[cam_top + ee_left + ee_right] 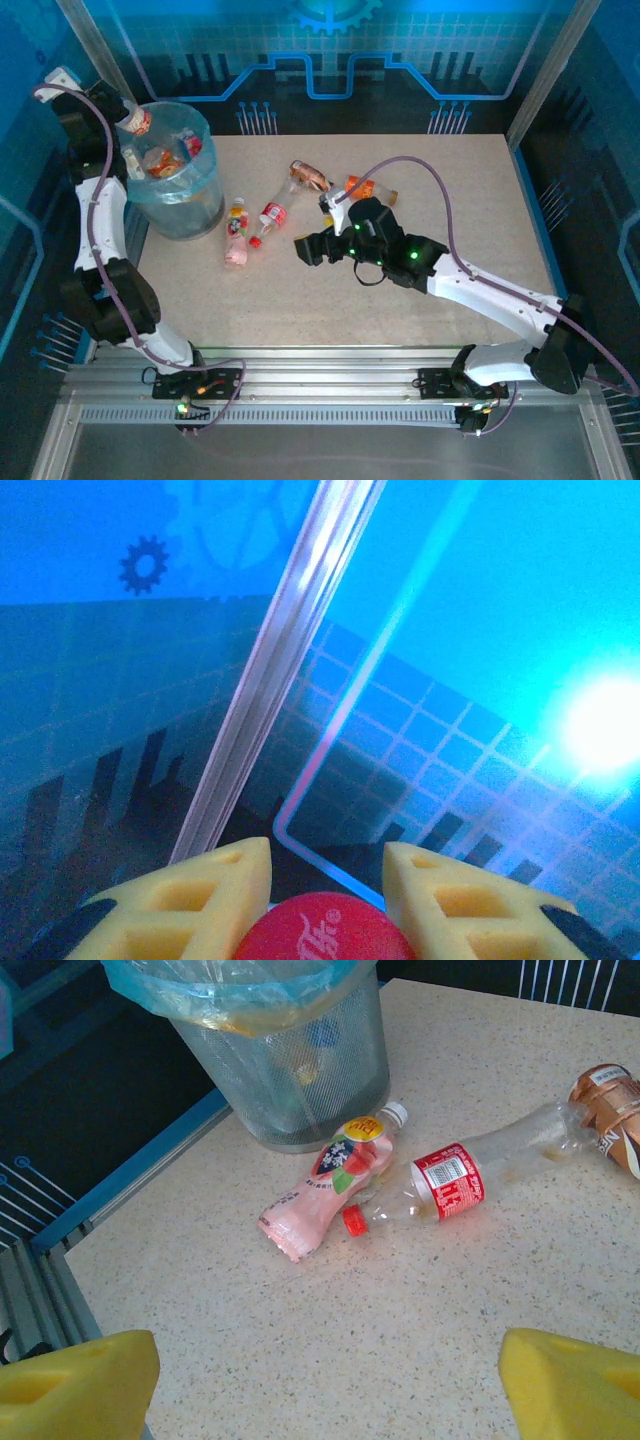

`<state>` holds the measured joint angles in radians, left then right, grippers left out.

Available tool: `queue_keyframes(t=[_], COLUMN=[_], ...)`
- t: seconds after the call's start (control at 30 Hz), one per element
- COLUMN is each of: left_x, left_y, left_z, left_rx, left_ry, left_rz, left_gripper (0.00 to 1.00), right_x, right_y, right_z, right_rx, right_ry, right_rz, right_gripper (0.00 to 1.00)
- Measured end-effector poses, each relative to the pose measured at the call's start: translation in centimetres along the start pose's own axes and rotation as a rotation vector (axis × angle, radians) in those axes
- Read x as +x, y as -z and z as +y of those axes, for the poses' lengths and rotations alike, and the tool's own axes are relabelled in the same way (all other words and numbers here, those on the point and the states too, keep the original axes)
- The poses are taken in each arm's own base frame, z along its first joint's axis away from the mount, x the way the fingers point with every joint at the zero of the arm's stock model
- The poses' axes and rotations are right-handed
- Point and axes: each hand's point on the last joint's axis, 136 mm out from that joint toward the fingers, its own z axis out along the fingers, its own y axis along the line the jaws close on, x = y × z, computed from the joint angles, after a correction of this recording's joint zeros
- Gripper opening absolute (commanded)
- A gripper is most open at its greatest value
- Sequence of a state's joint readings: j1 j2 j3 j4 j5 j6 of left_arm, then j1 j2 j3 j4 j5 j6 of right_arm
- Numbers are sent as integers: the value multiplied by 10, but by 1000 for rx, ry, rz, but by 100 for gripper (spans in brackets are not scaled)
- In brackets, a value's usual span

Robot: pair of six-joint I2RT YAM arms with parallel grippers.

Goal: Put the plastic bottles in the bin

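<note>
The opening of the bin is below my left gripper, so my left gripper should turn a little at the bin's rim and let go of the clear bottle.
The bin, lined with a pale blue bag, stands at the table's far left with several bottles inside. My left gripper hovers over its left rim, shut on a clear bottle. That bottle's red cap sits between the yellow fingers. My right gripper stands open above bare table, with nothing between its fingers. Ahead of it lie a pink bottle and a clear red-labelled bottle, close to the bin.
A brown-labelled bottle and an orange bottle lie at mid-table behind the right arm. The brown one is at the right edge of the right wrist view. Frame posts and blue panels wall the table.
</note>
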<state>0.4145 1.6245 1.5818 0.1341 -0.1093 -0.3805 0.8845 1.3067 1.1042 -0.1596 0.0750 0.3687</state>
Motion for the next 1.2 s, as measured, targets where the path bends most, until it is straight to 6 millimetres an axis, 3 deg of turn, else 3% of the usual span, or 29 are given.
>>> queue_keyframes(t=[0.3, 0.6, 0.63, 0.77, 0.83, 1.07, 1.2], left_x=[-14, -12, -11, -2, 1, 4, -10], left_y=[2, 3, 3, 3, 4, 11, 15], left_z=[17, 27, 30, 45, 53, 72, 63], left_rx=[-89, -131, -139, -186, -208, -274, -245], left_ry=[143, 250, 256, 282, 288, 233, 157], left_rz=[-94, -102, -97, -65, -57, -19, 3], left_gripper=[0, 0, 4, 55, 70, 74, 70], right_x=[2, 0, 0, 2, 1, -2, 0], right_y=[0, -2, -2, -2, -3, -5, -9], right_z=[3, 7, 7, 11, 12, 20, 24], right_rx=[-4, -9, -9, -15, -18, -28, -31], right_ry=[6, 11, 11, 14, 16, 23, 29], right_rz=[7, 11, 13, 19, 22, 25, 31], right_gripper=[89, 89, 89, 89, 89, 89, 89])
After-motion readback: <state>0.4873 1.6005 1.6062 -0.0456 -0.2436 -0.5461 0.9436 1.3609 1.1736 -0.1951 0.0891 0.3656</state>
